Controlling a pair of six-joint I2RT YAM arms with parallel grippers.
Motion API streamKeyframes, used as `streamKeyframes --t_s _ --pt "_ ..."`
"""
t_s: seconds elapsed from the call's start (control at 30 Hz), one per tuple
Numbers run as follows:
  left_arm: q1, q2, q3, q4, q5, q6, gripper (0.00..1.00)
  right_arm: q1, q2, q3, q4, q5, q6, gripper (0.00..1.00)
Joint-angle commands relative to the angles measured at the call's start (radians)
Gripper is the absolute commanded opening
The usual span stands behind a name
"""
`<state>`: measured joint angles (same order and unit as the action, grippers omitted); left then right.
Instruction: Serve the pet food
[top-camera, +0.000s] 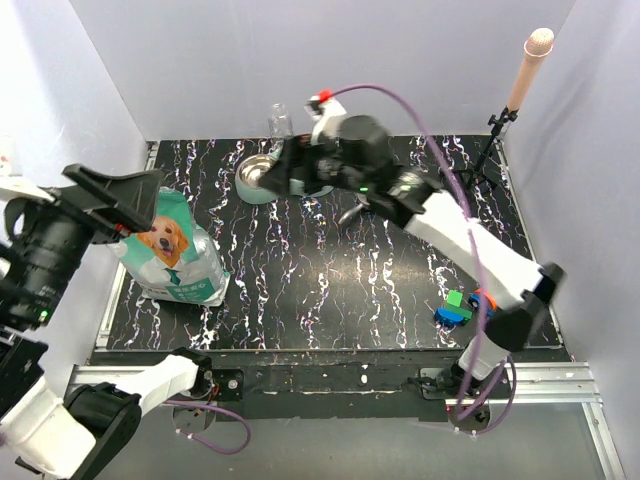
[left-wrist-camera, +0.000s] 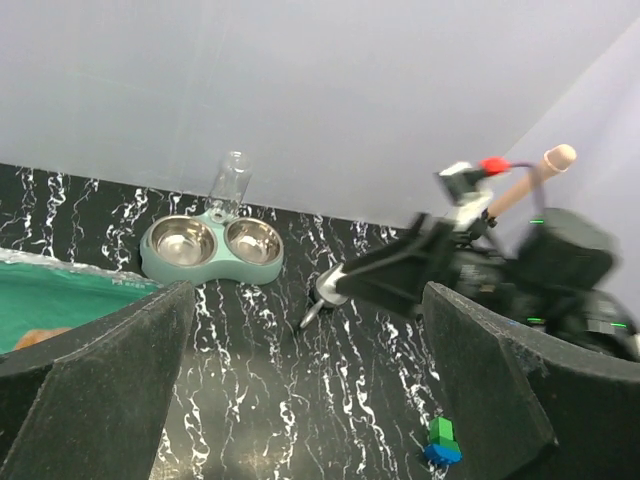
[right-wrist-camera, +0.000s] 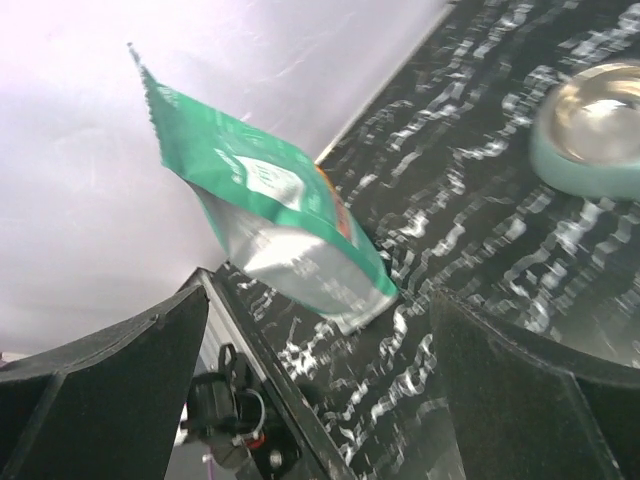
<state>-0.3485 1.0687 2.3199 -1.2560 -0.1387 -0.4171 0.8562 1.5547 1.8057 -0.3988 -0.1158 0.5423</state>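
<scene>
The right gripper moves to the bag's bowl-side seam next, to its left in the top view, since it is still open and empty and the bag is not yet between its fingers.
The teal-and-white pet food bag (top-camera: 172, 255) with the golden retriever picture stands at the table's left edge. Its kibble is hidden inside. My left gripper (top-camera: 148, 208) is open and empty, hovering at the bag's top. In the left wrist view (left-wrist-camera: 307, 292) the bag's teal top (left-wrist-camera: 60, 300) lies at the lower left. My right gripper (top-camera: 285, 172) is open and empty, raised next to the mint-green double steel bowl (top-camera: 260, 180). The right wrist view (right-wrist-camera: 320, 295) looks back at the bag (right-wrist-camera: 280, 220) and one bowl (right-wrist-camera: 595, 130). Both bowls (left-wrist-camera: 212, 245) look empty. A grey scoop (left-wrist-camera: 328, 292) lies right of them.
A clear bottle (top-camera: 280, 122) stands behind the bowl. Green and blue toy blocks (top-camera: 458, 308) sit at the front right. A stand with a pale tip (top-camera: 520, 70) rises at the back right. White walls close in the table's back and sides.
</scene>
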Motion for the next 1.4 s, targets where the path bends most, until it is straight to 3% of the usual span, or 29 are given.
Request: streamKeyframes --t_s 0.0,0.3,0.57,0.67,0.8,0.87,0.93,1.03,1.27,1.37 --pt "0.005 -0.003 0.024 -0.017 0.001 -0.025 0.98 0.118 0.158 0.151 0.31 -0.013 -0.042 0.98" --pt "0.005 -0.024 0.036 -0.072 0.04 -0.055 0.98 0.227 0.508 0.428 0.368 -0.053 -0.045 0.96" --pt "0.005 0.005 0.072 -0.12 0.067 -0.017 0.98 0.256 0.617 0.513 0.364 -0.027 -0.022 0.9" --pt "0.005 0.017 0.082 -0.138 0.06 -0.003 0.98 0.259 0.663 0.564 0.373 -0.012 -0.008 0.77" --pt "0.005 0.017 0.067 -0.166 0.057 0.014 0.98 0.262 0.714 0.626 0.36 -0.001 0.011 0.39" --pt "0.005 0.011 0.05 -0.169 0.057 0.014 0.98 0.262 0.705 0.62 0.356 -0.001 0.021 0.24" --pt "0.005 0.004 0.03 -0.164 0.05 0.015 0.98 0.264 0.67 0.581 0.362 -0.004 0.022 0.2" --pt "0.005 0.0 0.019 -0.172 0.012 0.018 0.98 0.264 0.596 0.515 0.342 -0.004 0.012 0.01" --pt "0.002 0.028 0.023 -0.243 -0.105 -0.008 0.98 0.238 0.357 0.379 0.189 0.067 0.025 0.01" --pt "0.003 0.034 -0.01 -0.249 -0.104 -0.046 0.98 0.234 0.21 0.23 0.173 0.11 0.01 0.01"
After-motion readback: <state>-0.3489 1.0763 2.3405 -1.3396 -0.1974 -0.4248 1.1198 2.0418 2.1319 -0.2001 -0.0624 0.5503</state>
